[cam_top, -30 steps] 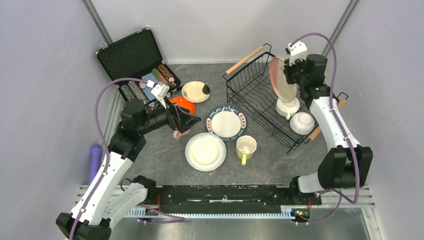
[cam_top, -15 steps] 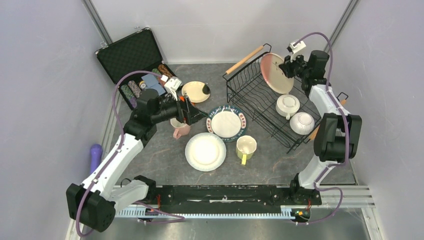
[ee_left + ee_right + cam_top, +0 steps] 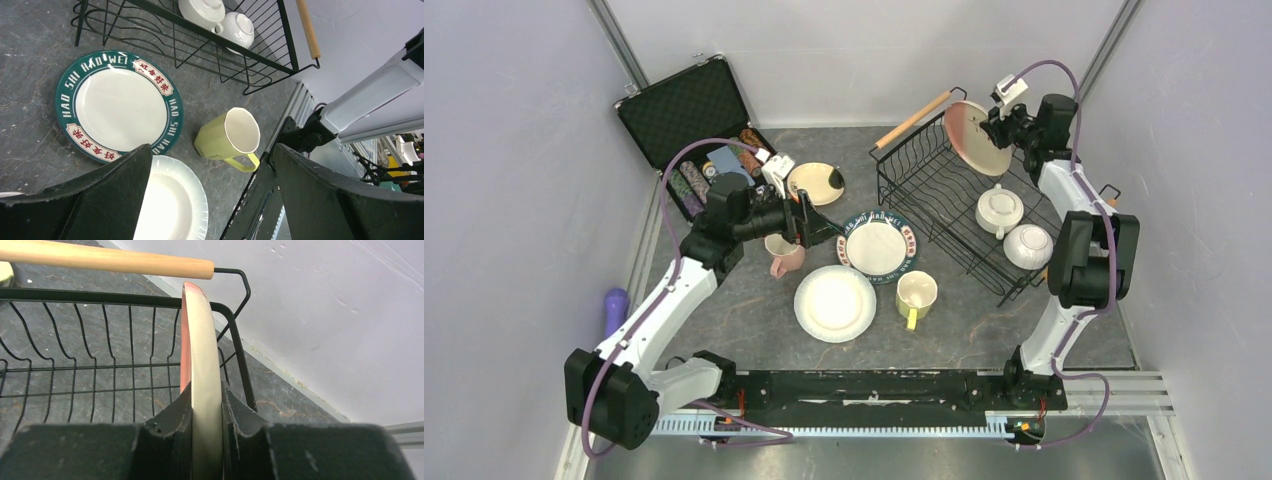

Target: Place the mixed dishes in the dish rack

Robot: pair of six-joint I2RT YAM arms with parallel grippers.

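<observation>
Before releasing the upright plate, I will lower my right gripper slightly at the rack's far corner, because the mug and bowl take the rack's near end.
The black wire dish rack (image 3: pixel 934 190) stands at the back right. It holds a white mug (image 3: pixel 999 210) and a small white bowl (image 3: pixel 1028 246). My right gripper (image 3: pixel 1007 131) is shut on the pink-cream plate (image 3: pixel 972 138) and holds it on edge over the rack's far corner; in the right wrist view the plate (image 3: pixel 201 350) sits between the jaws of that gripper (image 3: pixel 206 415). My left gripper (image 3: pixel 821 226) is open and empty beside the teal-rimmed plate (image 3: pixel 877 246). The white plate (image 3: pixel 835 303), yellow-green mug (image 3: pixel 916 296), pink mug (image 3: pixel 784 258) and black-spotted plate (image 3: pixel 814 183) lie on the table.
An open black case (image 3: pixel 686 112) with poker chips and a blue card box stands at the back left. A purple object (image 3: pixel 614 308) lies at the left edge. In the left wrist view the teal-rimmed plate (image 3: pixel 117 105) and yellow-green mug (image 3: pixel 230 137) lie before the rack (image 3: pixel 260 57).
My right gripper has carried the pink-cream plate from above the white mug to the rack's far corner. My left arm has reached farther right, over the pink mug.
</observation>
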